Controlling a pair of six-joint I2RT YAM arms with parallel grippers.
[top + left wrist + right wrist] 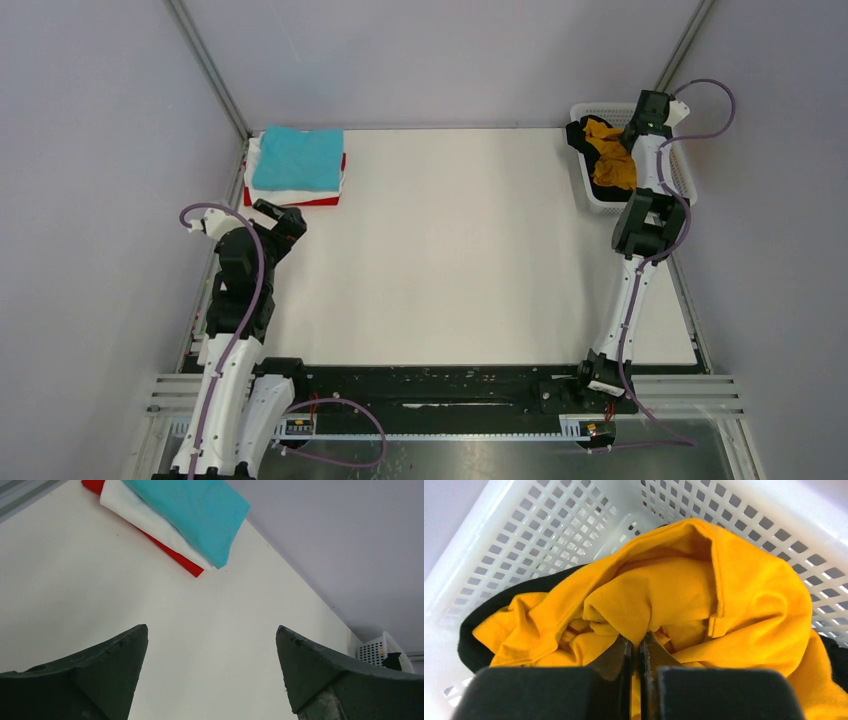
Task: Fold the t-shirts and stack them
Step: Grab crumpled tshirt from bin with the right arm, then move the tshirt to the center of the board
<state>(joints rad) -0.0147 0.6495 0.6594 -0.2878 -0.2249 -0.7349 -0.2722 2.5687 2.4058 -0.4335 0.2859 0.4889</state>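
Note:
I will move my right gripper up and to the left in the top view next, then down over the middle of the table to let go of the t-shirt's fold. That spot is empty.
A stack of folded t-shirts sits at the table's far left: turquoise point(297, 157) on top, white point(290, 194) under it, red point(325, 201) at the bottom. The stack also shows in the left wrist view, turquoise t-shirt point(200, 510) uppermost. My left gripper point(212, 635) is open and empty, just in front of the stack. The mustard-orange t-shirt point(684, 595) lies crumpled in the white lattice basket point(549, 535) at the far right. My right gripper point(639, 641) is shut on a fold of it; from above the shirt point(610, 160) shows beside the right wrist.
A black cloth point(474, 645) lies under the orange shirt in the basket point(682, 170). The white tabletop point(470, 250) spreads between the stack and the basket. Metal frame posts stand at the far corners.

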